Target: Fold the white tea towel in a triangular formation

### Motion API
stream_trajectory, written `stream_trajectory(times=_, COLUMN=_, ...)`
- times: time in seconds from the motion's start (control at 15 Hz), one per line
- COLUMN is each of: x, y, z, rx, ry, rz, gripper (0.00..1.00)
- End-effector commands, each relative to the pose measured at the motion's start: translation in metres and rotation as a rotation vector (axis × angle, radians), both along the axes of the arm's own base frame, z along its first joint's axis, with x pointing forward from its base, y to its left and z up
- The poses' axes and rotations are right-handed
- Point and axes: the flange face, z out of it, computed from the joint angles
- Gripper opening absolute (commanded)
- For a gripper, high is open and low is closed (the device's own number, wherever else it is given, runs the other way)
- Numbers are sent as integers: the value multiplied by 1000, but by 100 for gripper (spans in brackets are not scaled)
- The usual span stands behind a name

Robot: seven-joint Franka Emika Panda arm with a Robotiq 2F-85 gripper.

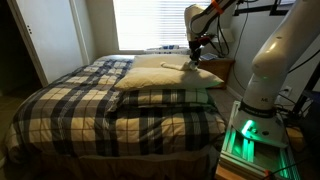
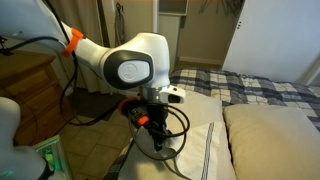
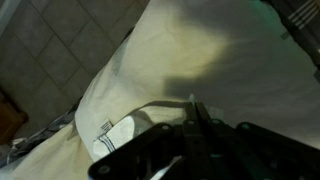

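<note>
The towel's side at the striped edge still lies flat. Next, my gripper will swing outward across the towel and tilt over that edge to release the raised part of the towel there.
The white tea towel is a pale off-white cloth spread under the wrist camera, with thin dark stripes near one corner. My gripper has its fingers pressed together, and a raised edge of the towel runs up into the fingertips. In an exterior view the gripper hangs low over the far pillow, where the towel shows as a small pale patch. In an exterior view the gripper points down onto the striped cloth.
Big cream pillows lie across the head of the bed on the plaid bedspread. A wooden nightstand stands beside the bed. The robot base is at the right, and a cable loops below the gripper.
</note>
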Motion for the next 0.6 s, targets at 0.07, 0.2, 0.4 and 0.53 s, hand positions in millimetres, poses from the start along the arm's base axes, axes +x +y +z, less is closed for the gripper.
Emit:
stream_trajectory(times=0.07, x=1, y=-14, z=38, rx=-40, ry=-62, rz=4, gripper=1)
stream_trajectory(times=0.2, x=6, y=-21, z=48, rx=-79, ry=-114, rz=12, gripper=1)
stream_trajectory(times=0.4, x=18, y=-28, z=61, rx=-155, ry=-197, rz=72, gripper=1)
stream_trajectory(times=0.53, x=25, y=-33, z=68, rx=-194, ry=-265, rz=114, gripper=1)
